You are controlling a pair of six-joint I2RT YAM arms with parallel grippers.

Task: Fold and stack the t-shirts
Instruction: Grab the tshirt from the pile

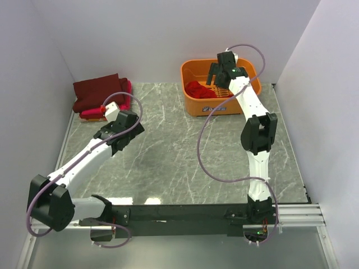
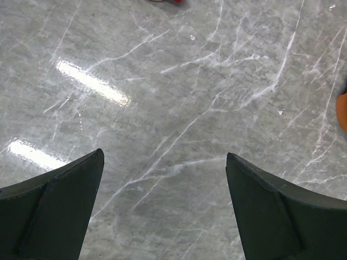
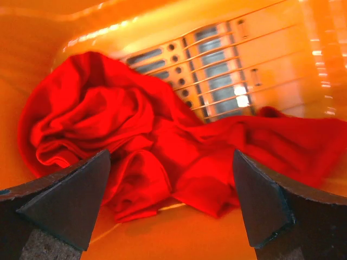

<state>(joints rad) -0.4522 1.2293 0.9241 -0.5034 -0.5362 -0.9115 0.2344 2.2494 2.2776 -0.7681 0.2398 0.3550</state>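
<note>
The red t-shirt's bunched near folds lie below the right gripper, to its left in the top view, so the robot will next lower the right gripper there and close on them.
A crumpled bright red t-shirt (image 1: 197, 88) (image 3: 146, 141) lies in the orange basket (image 1: 196, 106) at the back right. My right gripper (image 1: 219, 78) (image 3: 171, 157) hangs open just above it inside the basket, nothing between its fingers. At the back left a folded dark maroon t-shirt (image 1: 98, 89) rests on top of a folded hot pink t-shirt (image 1: 92, 114). My left gripper (image 1: 119, 139) (image 2: 164, 157) stands open over bare marble, in front of that stack, holding nothing.
The basket's slotted floor (image 3: 211, 70) shows beyond the red cloth. White walls close in the marble table (image 1: 168, 162) on three sides. A black rail (image 1: 185, 216) with the arm bases runs along the near edge.
</note>
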